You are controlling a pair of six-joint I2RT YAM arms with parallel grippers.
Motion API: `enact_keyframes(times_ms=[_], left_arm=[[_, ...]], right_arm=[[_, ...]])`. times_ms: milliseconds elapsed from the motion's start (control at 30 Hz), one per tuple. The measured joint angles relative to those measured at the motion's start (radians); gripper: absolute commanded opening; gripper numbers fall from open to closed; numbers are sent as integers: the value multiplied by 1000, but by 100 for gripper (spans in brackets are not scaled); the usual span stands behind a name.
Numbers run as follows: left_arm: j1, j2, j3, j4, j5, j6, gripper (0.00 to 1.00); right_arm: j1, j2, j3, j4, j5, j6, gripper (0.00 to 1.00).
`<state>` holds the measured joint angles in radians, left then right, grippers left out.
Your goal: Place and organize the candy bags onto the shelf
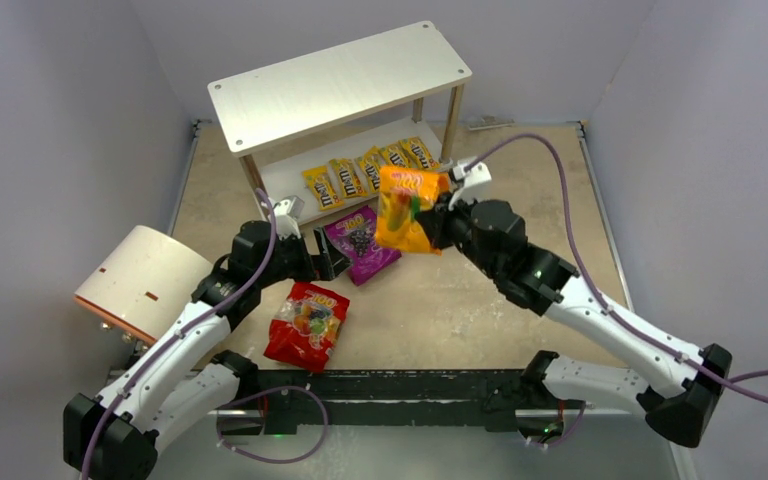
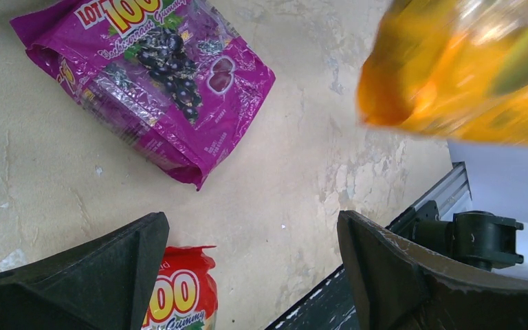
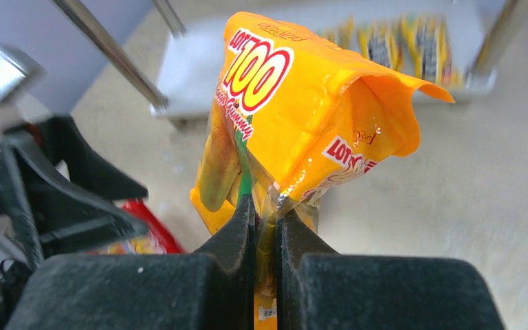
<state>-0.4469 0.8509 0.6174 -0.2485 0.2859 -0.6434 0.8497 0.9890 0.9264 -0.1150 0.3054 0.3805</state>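
Observation:
The shelf's top board is empty, so I will next move my right gripper up and outward over the top board's end (image 1: 416,63) away from my left gripper, and then lower it there.
My right gripper (image 1: 438,222) is shut on the orange bag (image 1: 407,208) and holds it in the air in front of the shelf (image 1: 340,82); in the right wrist view the bag (image 3: 295,110) is pinched between my fingers (image 3: 237,234). The purple bag (image 1: 360,243) lies on the table by the shelf's front and also shows in the left wrist view (image 2: 158,82). The red bag (image 1: 307,325) lies nearer me. My left gripper (image 1: 322,262) is open and empty, just left of the purple bag. Several yellow M&M's packets (image 1: 370,168) lie in a row on the lower board.
A cream cylinder with an orange rim (image 1: 143,283) lies on its side at the left, close to my left arm. A black rail (image 1: 400,385) runs along the near table edge. Grey walls close in the back and both sides.

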Motion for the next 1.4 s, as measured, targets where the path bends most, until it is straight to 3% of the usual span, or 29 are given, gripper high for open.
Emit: enact_keyframes(times_ms=[167,500,800,933,1000,1133,1400], left_arm=[[0,-9,0,-11,0,0,98],[0,-44,0,-31,-8,0,98],[0,-56,0,-82,-40,1,98],[0,-59,0,-83,-50,1,98],[0,-59,0,-83,-54,1,98],[0,-51,0,-83,-55,1,98],[0,-32,0,-83,-55,2,98]], right_arm=[[-25,153,288,37,-34,-209,0],[-242,648,1011,-50,-280,-451,0],[-376,952,1332,-69,-425,-483,3],[-421,1015,1365,-21,-455,-455,25],[-441,1034,1368,15,-450,-454,43],[-465,1069,1381,68,-413,-469,62],[-464,1084,1374,161,-293,-464,83]])
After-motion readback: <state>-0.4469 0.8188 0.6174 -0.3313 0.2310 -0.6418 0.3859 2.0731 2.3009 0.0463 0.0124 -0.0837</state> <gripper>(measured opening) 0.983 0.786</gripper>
